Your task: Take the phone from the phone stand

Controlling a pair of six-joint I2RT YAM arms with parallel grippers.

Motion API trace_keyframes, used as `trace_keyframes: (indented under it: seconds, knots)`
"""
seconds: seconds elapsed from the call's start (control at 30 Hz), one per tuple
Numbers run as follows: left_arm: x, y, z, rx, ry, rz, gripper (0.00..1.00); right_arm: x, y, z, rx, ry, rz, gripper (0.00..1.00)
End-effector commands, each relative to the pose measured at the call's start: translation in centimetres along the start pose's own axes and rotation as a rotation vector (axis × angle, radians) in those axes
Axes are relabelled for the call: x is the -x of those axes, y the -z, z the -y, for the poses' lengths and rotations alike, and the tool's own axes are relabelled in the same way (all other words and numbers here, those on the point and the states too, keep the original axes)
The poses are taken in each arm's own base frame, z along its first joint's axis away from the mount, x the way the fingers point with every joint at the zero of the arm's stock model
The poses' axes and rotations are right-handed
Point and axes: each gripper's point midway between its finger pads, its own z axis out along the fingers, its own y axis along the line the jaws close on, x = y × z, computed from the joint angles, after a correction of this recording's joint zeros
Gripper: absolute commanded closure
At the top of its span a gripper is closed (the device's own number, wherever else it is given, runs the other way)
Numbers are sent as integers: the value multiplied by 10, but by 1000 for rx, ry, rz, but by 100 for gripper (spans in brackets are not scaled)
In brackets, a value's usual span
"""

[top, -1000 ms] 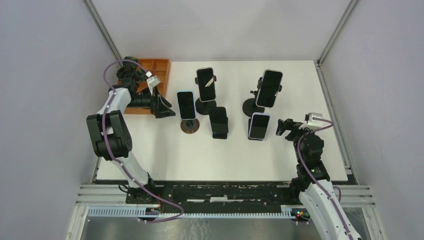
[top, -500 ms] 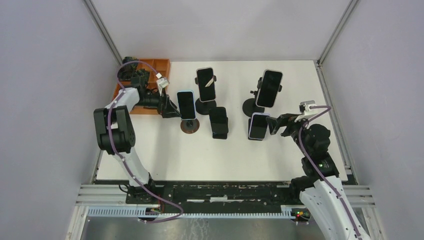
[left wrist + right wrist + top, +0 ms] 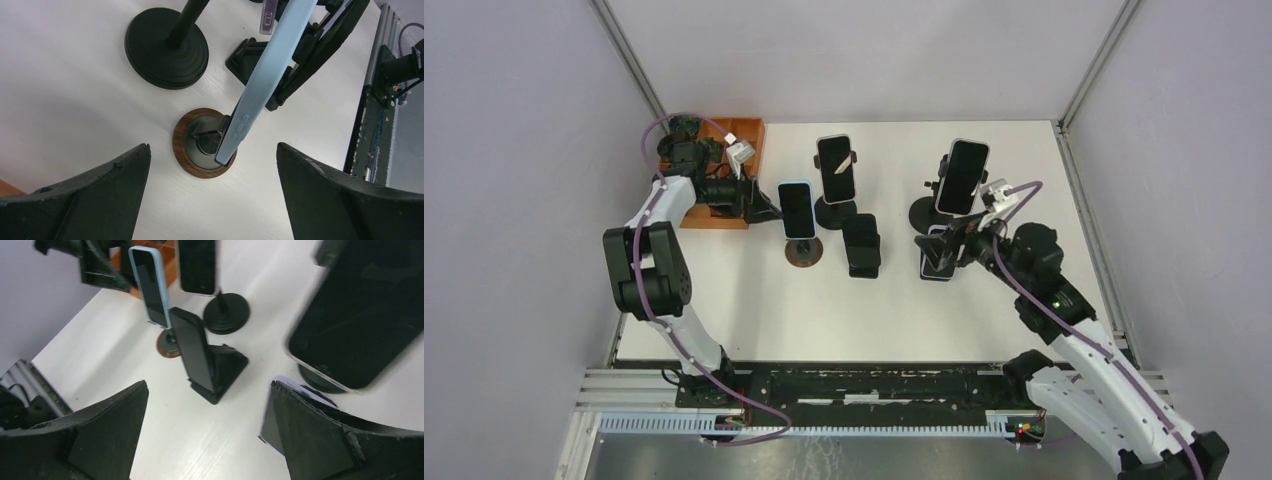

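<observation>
I will next slide my left gripper onto the light-blue phone's long edge, to its right in the top view, as that edge stands clear of the round wood-rimmed phone stand.
Several phones stand on stands on the white table. A light-blue phone point(image 3: 797, 210) point(image 3: 265, 75) leans on a round wood-rimmed phone stand point(image 3: 803, 252) point(image 3: 205, 142). My left gripper point(image 3: 764, 208) point(image 3: 212, 147) is open just left of it, facing its edge, touching nothing. My right gripper point(image 3: 944, 250) point(image 3: 208, 385) is open over the lavender phone point(image 3: 939, 265) point(image 3: 272, 415), which sits partly behind its right finger point(image 3: 330, 440). A black phone on a black wedge stand point(image 3: 861, 245) point(image 3: 200, 352) lies ahead between the right fingers.
Two taller stands with black round bases hold phones at the back point(image 3: 836, 168) point(image 3: 963, 176). An orange tray point(image 3: 746, 135) sits at the back left behind the left arm. Grey walls close in both sides.
The right arm has swung left and forward from the table's right side until its gripper is over the lavender phone. The left gripper shifted slightly beside the light-blue phone. Both stayed open.
</observation>
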Motion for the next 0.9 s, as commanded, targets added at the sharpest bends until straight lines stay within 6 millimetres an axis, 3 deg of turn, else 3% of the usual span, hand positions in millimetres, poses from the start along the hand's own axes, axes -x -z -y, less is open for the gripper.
trace_keyframes:
  seconds: [0.0,0.27,0.57,0.7,0.87]
  knots:
    - [9,-7,6,-63,-13,15,0,34,-20,-41,96,9,66,2]
    - [1,-24,5,-103,-28,-8,0,17,-65,-102,188,65,-25,2]
    - [-13,-42,-6,-146,-18,-25,9,7,-87,-135,301,64,-79,2]
    - [-13,-47,-1,-169,-27,-24,19,0,-92,-140,332,70,-109,3]
    - [-11,-45,3,-172,-50,-27,41,-2,-97,-142,332,73,-128,3]
